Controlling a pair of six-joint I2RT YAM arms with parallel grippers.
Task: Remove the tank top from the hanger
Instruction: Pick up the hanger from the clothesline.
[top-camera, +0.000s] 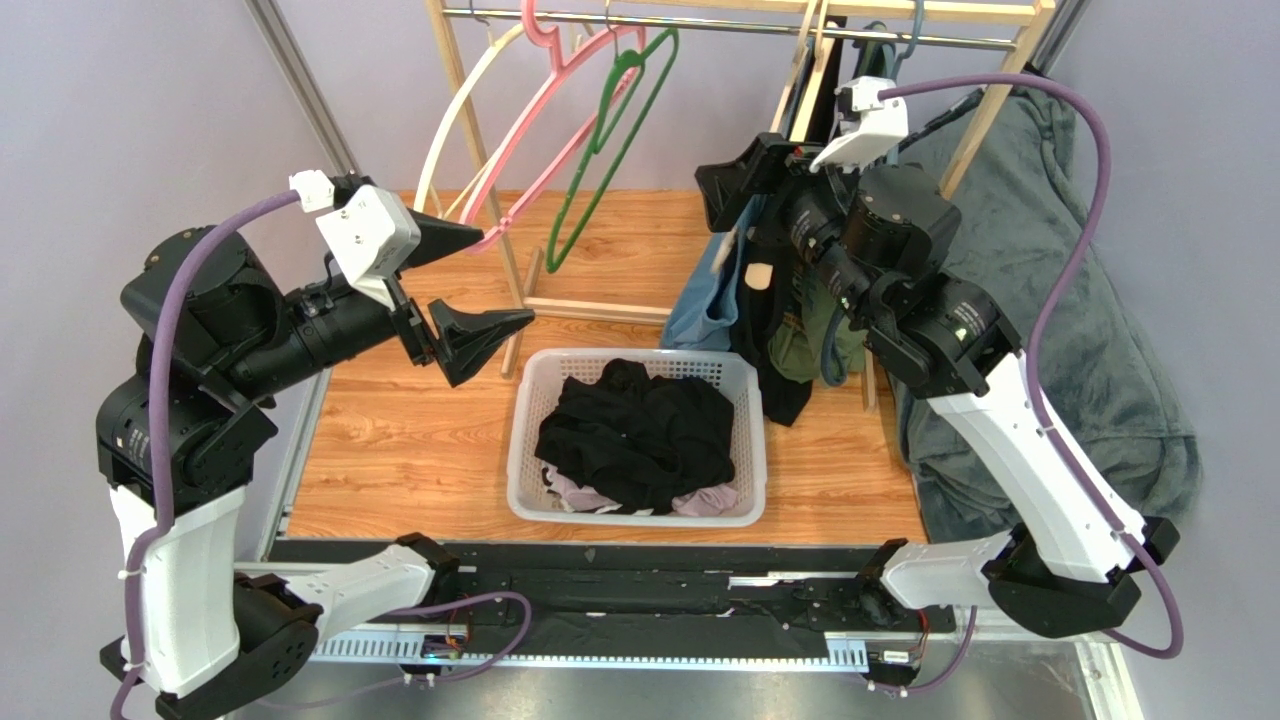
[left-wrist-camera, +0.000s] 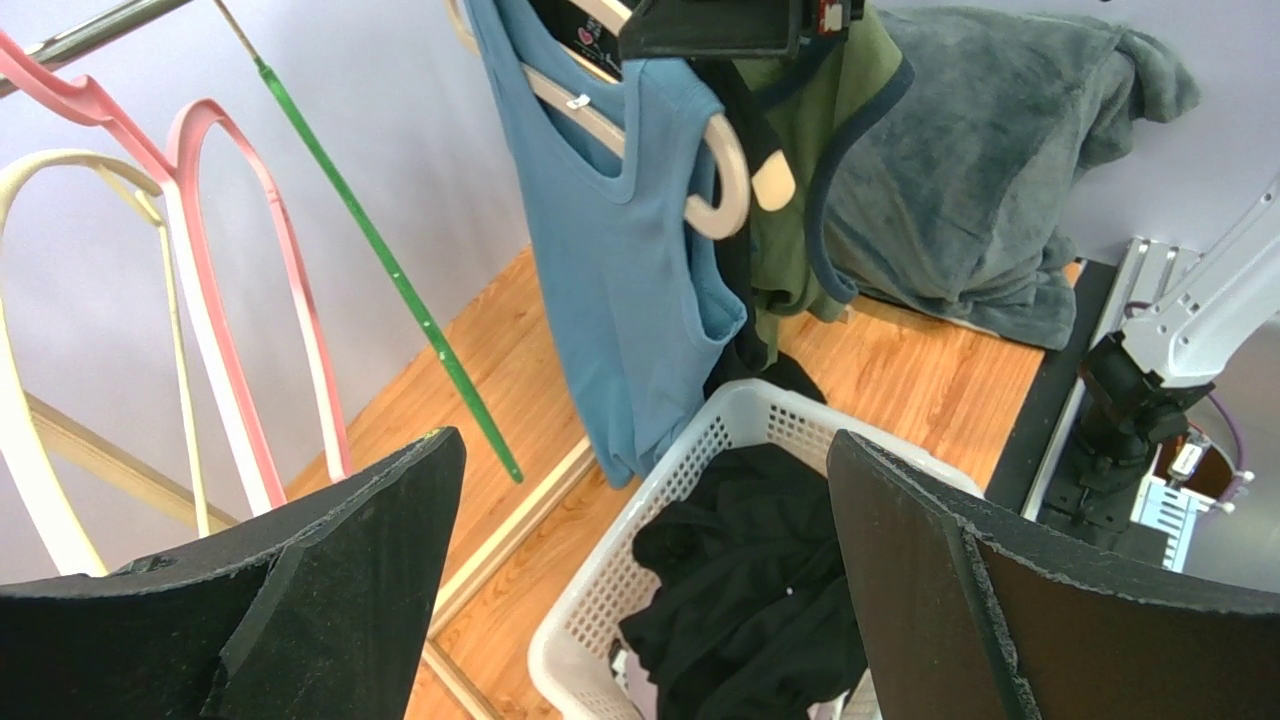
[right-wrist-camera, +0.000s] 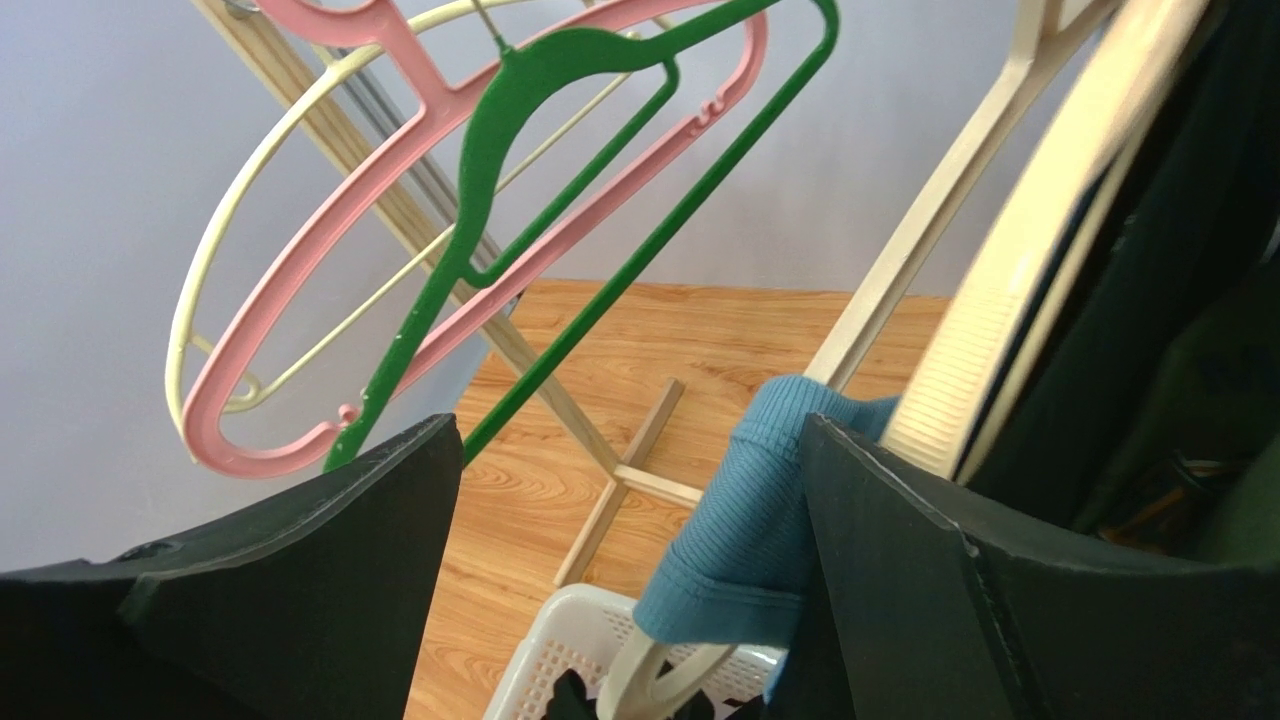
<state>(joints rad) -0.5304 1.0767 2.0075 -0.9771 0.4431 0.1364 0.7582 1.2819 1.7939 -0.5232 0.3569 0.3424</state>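
Note:
The tank top's blue shoulder strap (right-wrist-camera: 751, 518) is close against one finger, so my right gripper should move toward the right in its wrist view next, center the strap and close there.
A blue tank top (left-wrist-camera: 646, 270) hangs on a cream hanger (left-wrist-camera: 724, 177) at the right end of the wooden rack, above the basket's far corner. It also shows in the top view (top-camera: 706, 300). My right gripper (top-camera: 733, 188) is open at the top of the tank top. In the right wrist view the blue shoulder strap (right-wrist-camera: 751, 518) and the hanger end (right-wrist-camera: 661, 683) lie between its fingers (right-wrist-camera: 628, 450), close against the right finger. My left gripper (top-camera: 469, 285) is open and empty, well left of the tank top, seen over the basket in its wrist view (left-wrist-camera: 643, 450).
A white basket (top-camera: 526, 435) of black clothes (top-camera: 639, 428) sits below. Empty pink (top-camera: 529, 143), green (top-camera: 609, 143) and cream (top-camera: 451, 120) hangers hang on the rail. A green garment (left-wrist-camera: 789, 225) and a black one hang behind the blue top. A grey blanket (top-camera: 1097, 345) lies at right.

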